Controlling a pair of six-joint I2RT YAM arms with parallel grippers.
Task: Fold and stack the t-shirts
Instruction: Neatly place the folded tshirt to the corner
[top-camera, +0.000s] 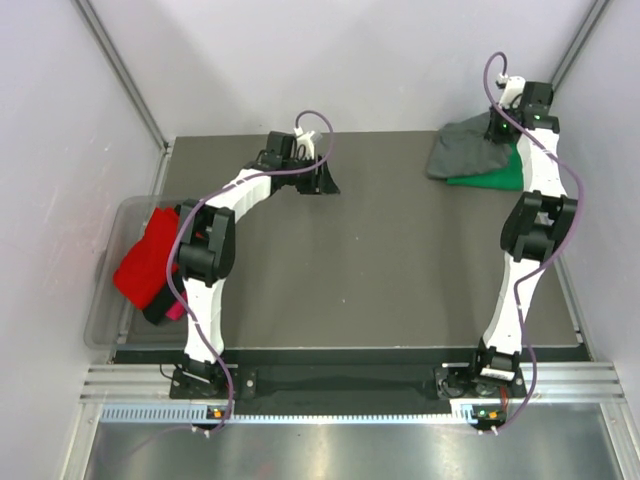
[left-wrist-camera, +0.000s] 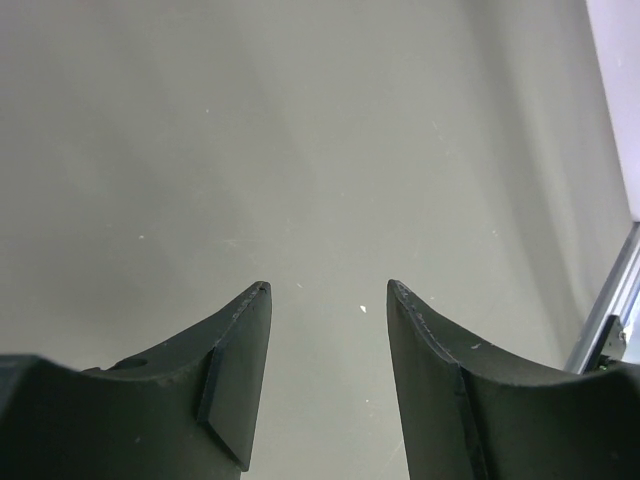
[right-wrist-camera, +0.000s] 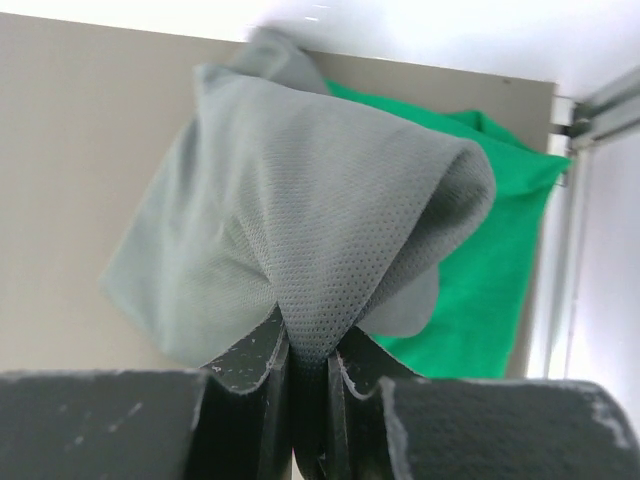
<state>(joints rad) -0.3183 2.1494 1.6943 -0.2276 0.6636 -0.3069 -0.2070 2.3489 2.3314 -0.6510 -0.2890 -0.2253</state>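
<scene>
The pinched grey fold is next to be lowered by my right gripper onto the rail-side edge of the green t-shirt (top-camera: 517, 170) (right-wrist-camera: 529, 250), because green still shows uncovered beside the fold.
The dark grey t-shirt (top-camera: 462, 150) lies bunched at the table's far right corner, partly on the bright green t-shirt (top-camera: 497, 175). My right gripper (top-camera: 497, 128) is shut on a pinched fold of the grey shirt (right-wrist-camera: 300, 230), with the green shirt (right-wrist-camera: 480, 270) behind it in the right wrist view. My left gripper (top-camera: 322, 180) is open and empty over bare table at the far middle; its fingertips (left-wrist-camera: 250, 330) stand wide apart. A red t-shirt (top-camera: 147, 262), a black one and a magenta-pink one (top-camera: 174, 311) lie in the tub at the left.
The clear plastic tub (top-camera: 112, 300) sits at the table's near left corner. White walls and metal rails enclose the table (top-camera: 380, 260) at the back and sides. The table's front rail (left-wrist-camera: 605, 320) shows in the left wrist view.
</scene>
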